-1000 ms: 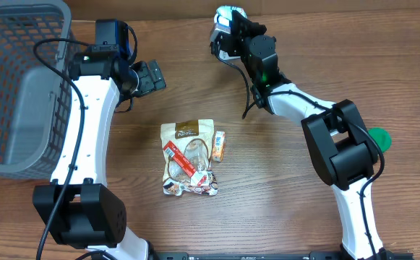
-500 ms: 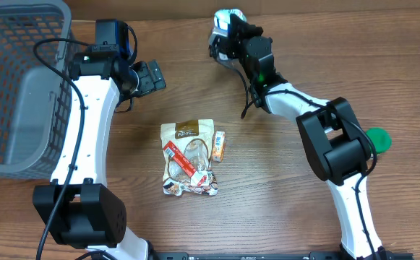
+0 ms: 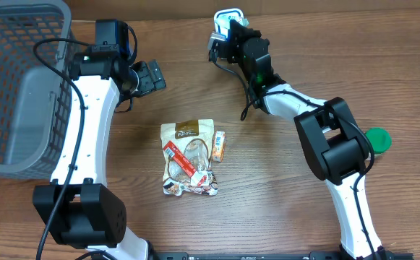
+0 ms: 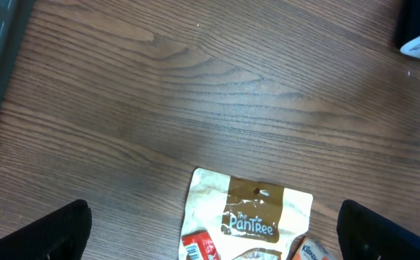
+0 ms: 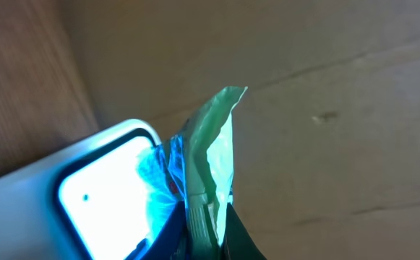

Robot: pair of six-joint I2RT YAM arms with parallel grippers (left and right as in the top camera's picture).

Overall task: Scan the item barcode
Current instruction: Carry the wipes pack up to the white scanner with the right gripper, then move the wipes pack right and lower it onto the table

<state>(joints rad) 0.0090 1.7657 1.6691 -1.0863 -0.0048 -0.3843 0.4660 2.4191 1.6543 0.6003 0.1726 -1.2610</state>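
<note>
The robot will pull its right gripper back from the scanner onto the bare tabletop between the pile and the green lid, since that spot lies to its right in the overhead view.
My right gripper is at the table's far edge, shut on a thin green and blue packet. The packet stands edge-on in the right wrist view, pinched between the dark fingers. Its left face is right against the scanner's glowing window, which lights it blue. My left gripper hangs open above the table, well left of the scanner, with nothing between its fingers.
A pile lies mid-table: a tan PanTree pouch, a red packet and an orange tissue pack. A grey basket fills the left side. A green lid sits at the right.
The right wrist has edged slightly left and turned, with the packet, at the scanner. The left arm and the pile have not moved.
</note>
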